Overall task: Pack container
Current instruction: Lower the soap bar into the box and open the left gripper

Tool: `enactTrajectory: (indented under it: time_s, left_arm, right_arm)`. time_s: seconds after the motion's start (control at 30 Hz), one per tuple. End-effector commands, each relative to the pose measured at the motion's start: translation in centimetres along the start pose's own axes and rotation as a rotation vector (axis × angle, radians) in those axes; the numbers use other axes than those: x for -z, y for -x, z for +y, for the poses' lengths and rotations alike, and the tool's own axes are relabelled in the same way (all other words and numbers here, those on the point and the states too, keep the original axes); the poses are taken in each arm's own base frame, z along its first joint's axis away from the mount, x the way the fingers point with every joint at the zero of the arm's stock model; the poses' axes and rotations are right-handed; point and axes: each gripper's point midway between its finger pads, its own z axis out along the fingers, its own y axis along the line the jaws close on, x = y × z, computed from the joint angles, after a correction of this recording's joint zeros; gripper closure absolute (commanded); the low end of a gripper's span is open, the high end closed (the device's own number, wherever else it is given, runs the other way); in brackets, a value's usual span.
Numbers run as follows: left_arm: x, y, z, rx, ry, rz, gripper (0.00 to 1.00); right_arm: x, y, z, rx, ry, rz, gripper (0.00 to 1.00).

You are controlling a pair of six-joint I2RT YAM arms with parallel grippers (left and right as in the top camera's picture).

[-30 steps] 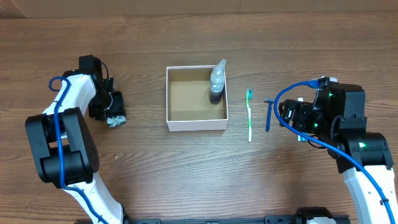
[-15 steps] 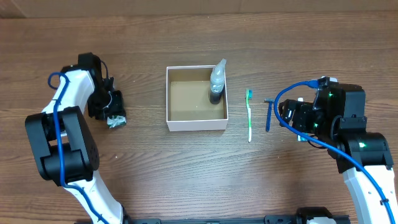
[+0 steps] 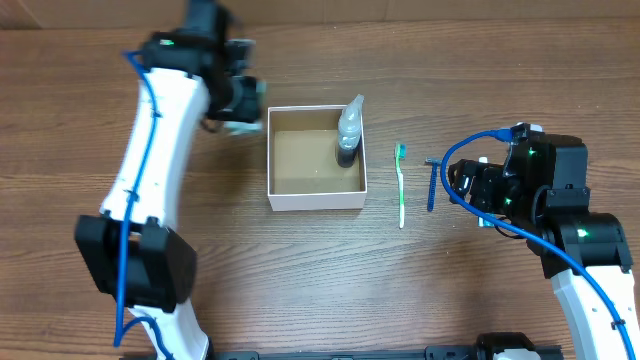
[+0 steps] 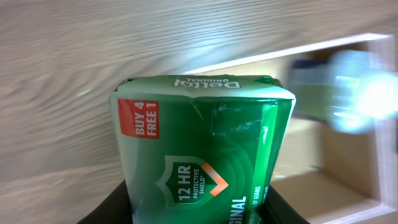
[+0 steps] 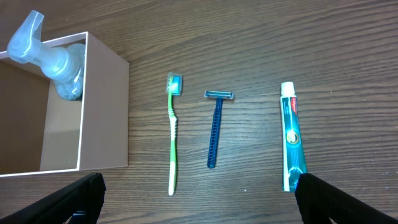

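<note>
I will next move my left gripper over and down toward the bare bottom of the box, to its right in the overhead view, because there is room to release the soap there.
The container [image 3: 274,195] is a square white-walled box with a brown floor, mid-table. A clear spray bottle [image 3: 348,130] stands in its right part. My left gripper [image 3: 240,112] is just left of the box's upper left corner, shut on a green soap pack [image 4: 202,149]; the box wall [image 4: 348,50] shows at right in the left wrist view. My right gripper [image 5: 196,199] is open and empty above the table, right of the box [image 5: 102,106]. A green toothbrush [image 5: 173,134], a blue razor [image 5: 214,127] and a toothpaste tube [image 5: 292,134] lie ahead of it.
The toothbrush [image 3: 402,185] and razor [image 3: 432,183] lie on the wooden table between the box and the right arm. The toothpaste is hidden under the right arm in the overhead view. A pale strip runs along the table's far edge.
My left arm has lifted from the table's left side and swung right and back to the box's upper left corner, carrying the green pack. The right arm has not moved.
</note>
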Motion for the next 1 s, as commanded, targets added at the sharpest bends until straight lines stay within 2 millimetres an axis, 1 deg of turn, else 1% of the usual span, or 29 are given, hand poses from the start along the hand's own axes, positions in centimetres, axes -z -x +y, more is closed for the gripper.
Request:
enactTrajectory:
  time_s: [0.0, 0.03, 0.13, 0.23, 0.33, 0.37, 0.4, 0.47, 0.5, 0.53, 0.63, 0.67, 0.7, 0.77, 0.83, 0.87, 0.9, 0.97]
  left_arm:
    - [-0.7, -0.3, -5.2, -0.034, -0.053, 0.003, 0.96]
    - [-1.5, -0.5, -6.0, -0.041, -0.056, 0.016, 0.96]
    - [-4.0, -0.9, -7.3, -0.039, -0.054, 0.058, 0.96]
    - [-6.8, -1.9, -7.7, -0.026, -0.043, 0.125, 0.96]
    - [-8.9, -2.7, -7.4, -0.022, -0.031, 0.182, 0.93]
    - [-9.3, -2.9, -7.3, -0.021, -0.028, 0.193, 0.84]
    - [-9.8, -3.0, -7.1, -0.019, -0.025, 0.203, 0.73]
    - [-9.9, -2.8, -6.9, -0.018, -0.022, 0.197, 0.61]
    - [-9.8, -2.5, -6.6, -0.015, -0.017, 0.186, 0.52]
    - [-9.5, -2.2, -6.6, -0.016, -0.014, 0.172, 0.42]
    - [-8.4, -1.0, -6.5, -0.046, -0.02, 0.133, 0.4]
    - [-7.7, -0.6, -6.5, -0.052, -0.023, 0.12, 0.36]
    - [-6.9, -0.3, -6.6, -0.052, -0.024, 0.111, 0.26]
    - [-5.4, 0.0, -6.7, -0.053, -0.02, 0.098, 0.0]
    - [-3.4, 0.0, -5.9, -0.049, 0.03, 0.092, 0.0]
    - [-2.4, -0.1, -5.2, -0.028, 0.072, 0.087, 0.0]
    - [-0.8, -0.2, -4.3, 0.001, 0.13, 0.072, 0.0]
    - [1.3, -0.3, -3.6, 0.012, 0.163, 0.042, 0.0]
  right_arm:
    - [0.9, 1.3, 0.3, 0.006, 0.002, -0.042, 0.0]
    - [0.9, 1.3, 0.3, 0.006, 0.002, -0.042, 0.0]
    - [0.9, 1.3, 0.3, 0.006, 0.002, -0.042, 0.0]
    - [0.9, 1.3, 0.3, 0.006, 0.002, -0.042, 0.0]
    - [0.9, 1.3, 0.3, 0.006, 0.002, -0.042, 0.0]
    - [0.9, 1.3, 0.3, 0.006, 0.001, -0.041, 0.0]
    - [0.9, 1.3, 0.3, 0.006, 0.002, -0.042, 0.0]
    - [0.9, 1.3, 0.3, 0.006, 0.002, -0.042, 0.0]
    - [0.9, 1.3, 0.3, 0.006, 0.001, -0.041, 0.0]
    - [0.9, 1.3, 0.3, 0.006, 0.002, -0.042, 0.0]
    - [0.9, 1.3, 0.3, 0.006, 0.001, -0.041, 0.0]
    - [0.9, 1.3, 0.3, 0.006, 0.001, -0.041, 0.0]
    - [0.9, 1.3, 0.3, 0.006, 0.001, -0.041, 0.0]
    - [0.9, 1.3, 0.3, 0.006, 0.001, -0.041, 0.0]
    - [0.9, 1.3, 0.3, 0.006, 0.001, -0.041, 0.0]
    - [0.9, 1.3, 0.3, 0.006, 0.001, -0.041, 0.0]
    - [0.9, 1.2, 0.3, 0.006, 0.001, -0.041, 0.0]
    - [0.9, 1.2, 0.3, 0.007, 0.001, -0.04, 0.0]
